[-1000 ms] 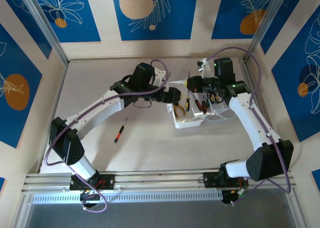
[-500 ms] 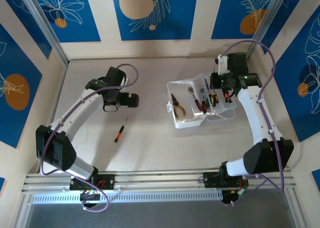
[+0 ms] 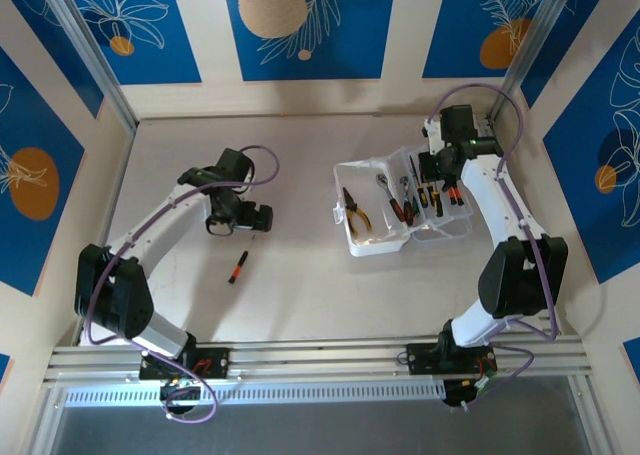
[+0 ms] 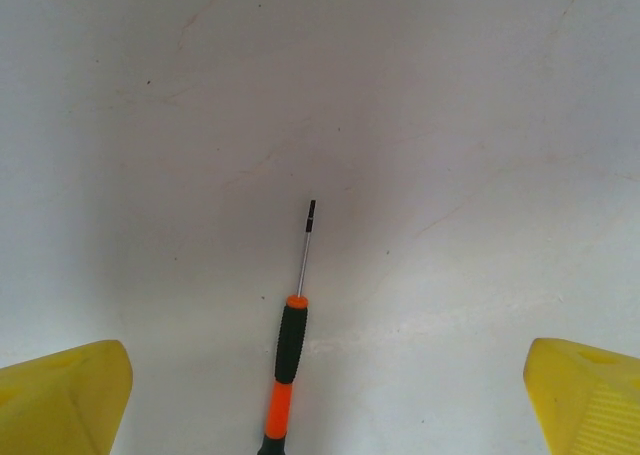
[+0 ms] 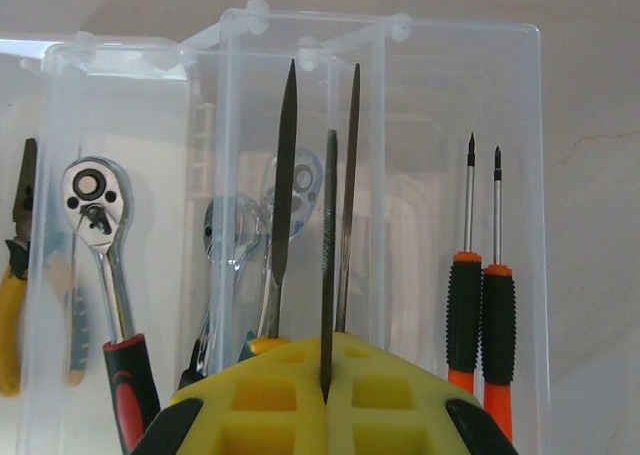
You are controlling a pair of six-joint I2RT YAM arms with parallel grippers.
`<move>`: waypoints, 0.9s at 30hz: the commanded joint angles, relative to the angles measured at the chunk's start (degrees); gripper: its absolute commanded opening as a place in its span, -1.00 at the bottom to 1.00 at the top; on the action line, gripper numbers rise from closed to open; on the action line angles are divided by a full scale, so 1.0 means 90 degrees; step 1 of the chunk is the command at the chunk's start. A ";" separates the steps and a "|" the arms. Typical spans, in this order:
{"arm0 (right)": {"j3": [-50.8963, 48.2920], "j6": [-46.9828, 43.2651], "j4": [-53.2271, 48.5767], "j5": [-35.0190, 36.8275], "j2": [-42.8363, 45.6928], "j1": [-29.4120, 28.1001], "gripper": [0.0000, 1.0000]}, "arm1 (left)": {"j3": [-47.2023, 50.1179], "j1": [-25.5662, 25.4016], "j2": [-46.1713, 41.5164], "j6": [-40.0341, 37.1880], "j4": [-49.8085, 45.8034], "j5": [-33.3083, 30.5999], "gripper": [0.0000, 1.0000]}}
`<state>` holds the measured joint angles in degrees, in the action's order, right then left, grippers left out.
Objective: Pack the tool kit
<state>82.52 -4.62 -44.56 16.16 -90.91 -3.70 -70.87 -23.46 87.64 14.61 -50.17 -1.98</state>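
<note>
My right gripper moves down and slightly toward the ratchet next, over the case's compartment already holding thin files, and releases its matching file beside them.
The tool kit's translucent case lies open right of centre, holding yellow-handled pliers, a ratchet, thin files and two orange-and-black screwdrivers. My right gripper hangs over the case's right compartment, shut on a thin dark metal file that points along the case. One more orange-and-black screwdriver lies loose on the table. My left gripper hovers just above it, open wide, with the screwdriver between its yellow fingertips but untouched.
Pale walls with blue panels enclose the table on three sides. A metal rail with both arm bases runs along the near edge. Bare tabletop stretches between the loose screwdriver and the case.
My left arm has swung left, away from the case, and now hangs over the loose screwdriver. My right arm has shifted to the case's far right end, still shut.
</note>
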 commanded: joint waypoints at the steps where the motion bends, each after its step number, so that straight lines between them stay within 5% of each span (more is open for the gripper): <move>1: 0.0188 -0.0133 0.0145 -0.0016 -0.0155 0.0031 -1.00 | -0.0016 0.0068 0.0134 -0.0081 0.0084 0.0156 0.99; 17: 0.0512 -0.0172 0.0263 -0.0225 -0.0854 -0.0017 -1.00 | -0.0172 0.0067 0.0494 -0.0099 0.0182 0.0275 0.99; 27: 0.0641 -0.0211 0.0117 -0.0223 -0.1035 -0.0074 -0.56 | -0.0202 0.0095 0.0613 -0.0157 0.0216 0.0346 0.99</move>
<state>86.67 -5.96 -42.92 15.42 -100.09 -3.95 -71.09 -23.35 92.75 14.41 -48.42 -0.25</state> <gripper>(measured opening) 0.210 0.996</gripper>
